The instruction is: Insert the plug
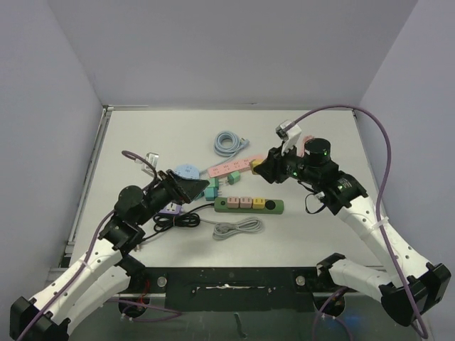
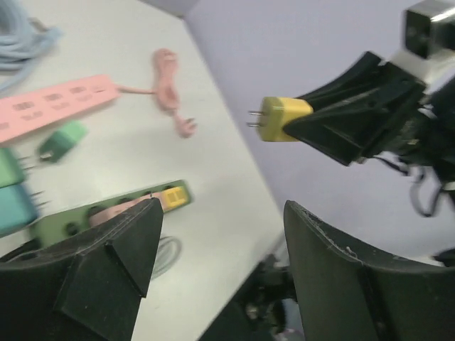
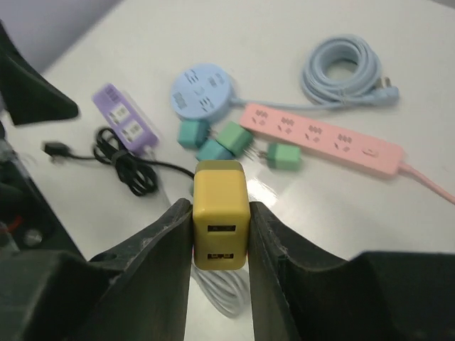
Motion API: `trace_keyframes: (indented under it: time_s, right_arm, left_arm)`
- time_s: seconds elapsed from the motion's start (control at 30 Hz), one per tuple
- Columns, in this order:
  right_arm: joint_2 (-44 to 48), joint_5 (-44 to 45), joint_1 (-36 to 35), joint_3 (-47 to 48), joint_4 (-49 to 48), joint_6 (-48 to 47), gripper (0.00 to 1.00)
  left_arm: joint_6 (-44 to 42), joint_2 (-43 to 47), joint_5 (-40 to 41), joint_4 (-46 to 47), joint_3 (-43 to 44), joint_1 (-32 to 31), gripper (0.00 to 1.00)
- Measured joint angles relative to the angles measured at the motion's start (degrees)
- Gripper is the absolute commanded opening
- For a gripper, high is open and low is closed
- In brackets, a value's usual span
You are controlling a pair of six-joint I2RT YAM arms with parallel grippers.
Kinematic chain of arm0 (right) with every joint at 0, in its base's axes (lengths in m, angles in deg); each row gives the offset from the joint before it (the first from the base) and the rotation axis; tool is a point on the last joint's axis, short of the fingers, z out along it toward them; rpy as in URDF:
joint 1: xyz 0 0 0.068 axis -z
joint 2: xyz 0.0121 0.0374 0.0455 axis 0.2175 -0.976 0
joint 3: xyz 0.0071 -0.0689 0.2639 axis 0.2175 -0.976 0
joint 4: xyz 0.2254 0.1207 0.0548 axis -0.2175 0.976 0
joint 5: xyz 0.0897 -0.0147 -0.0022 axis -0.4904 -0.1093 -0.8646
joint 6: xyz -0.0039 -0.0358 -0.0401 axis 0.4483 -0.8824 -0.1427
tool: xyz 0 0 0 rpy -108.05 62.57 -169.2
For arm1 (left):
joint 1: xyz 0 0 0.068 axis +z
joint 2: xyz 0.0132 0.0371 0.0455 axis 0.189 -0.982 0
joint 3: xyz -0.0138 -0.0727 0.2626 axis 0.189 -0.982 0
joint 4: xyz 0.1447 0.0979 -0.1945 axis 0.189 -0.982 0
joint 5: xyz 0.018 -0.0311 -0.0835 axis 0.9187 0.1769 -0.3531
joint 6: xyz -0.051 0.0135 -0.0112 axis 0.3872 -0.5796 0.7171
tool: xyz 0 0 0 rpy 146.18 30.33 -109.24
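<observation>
I will lower my right gripper back next, tilt the plug's sideways pins down into the green power strip's empty end socket (image 1: 270, 204) and release the plug, as the socket lies below and back from it.
My right gripper (image 3: 221, 210) is shut on a yellow plug (image 3: 220, 190), a USB charger block with its two ports facing the wrist camera. It holds the plug in the air above the table. In the top view the right gripper (image 1: 266, 169) hangs just above the right end of the green power strip (image 1: 249, 205). The left wrist view shows the plug (image 2: 281, 118) with its two prongs pointing left, and the green strip (image 2: 106, 209) below it. My left gripper (image 1: 186, 186) is open and empty, left of the strip.
A pink power strip (image 1: 231, 168), a blue cable coil (image 1: 229, 142) and a round blue socket (image 1: 187, 172) lie behind. Teal plugs (image 1: 212, 190) sit beside the green strip. A purple strip (image 1: 170, 209), a black cable (image 1: 178, 219) and a grey cable (image 1: 238, 228) lie in front.
</observation>
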Motion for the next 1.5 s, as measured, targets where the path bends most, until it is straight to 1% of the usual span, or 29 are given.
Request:
trace_keyframes:
  time_s: [0.1, 0.2, 0.3, 0.5, 0.63, 0.87, 1.07, 1.27, 1.5]
  right_arm:
    - [-2.2, 1.6, 1.2, 2.3, 10.7, -12.5, 0.00]
    - [-4.8, 3.5, 1.2, 3.3, 19.5, -22.5, 0.00]
    - [-8.0, 6.4, 1.2, 4.4, 27.6, -30.6, 0.00]
    - [-14.3, 11.4, 1.2, 5.1, 37.4, -42.4, 0.00]
    - [-16.2, 12.3, 1.2, 5.1, 39.2, -47.6, 0.00]
    - [-18.2, 9.4, 1.2, 5.1, 39.1, -54.2, 0.00]
    - [-21.6, 9.0, 1.1, 5.1, 38.0, -57.7, 0.00]
    - [-26.3, 9.0, 0.0, 5.1, 37.4, -60.6, 0.00]
    - [-26.6, 9.0, -0.7, 5.1, 35.8, -63.6, 0.00]
  left_arm:
    - [-7.3, 2.8, 4.8, -10.8, 0.4, 0.5, 0.68]
    - [-14.3, 4.2, 9.2, -20.3, 1.6, 0.6, 0.68]
    - [-19.6, 4.9, 12.5, -26.7, 3.6, 0.7, 0.68]
    - [-26.4, 5.2, 16.2, -32.3, 6.2, 0.9, 0.67]
    - [-28.6, 5.2, 17.8, -34.1, 6.2, 1.0, 0.67]
    - [-29.2, 6.8, 21.2, -34.7, 6.2, 2.3, 0.68]
    - [-29.9, 10.0, 23.7, -34.6, 6.2, 3.8, 0.68]
    - [-30.0, 10.2, 24.5, -34.6, 6.2, 4.7, 0.68]
    - [-30.0, 10.2, 24.5, -34.6, 6.2, 4.7, 0.68]
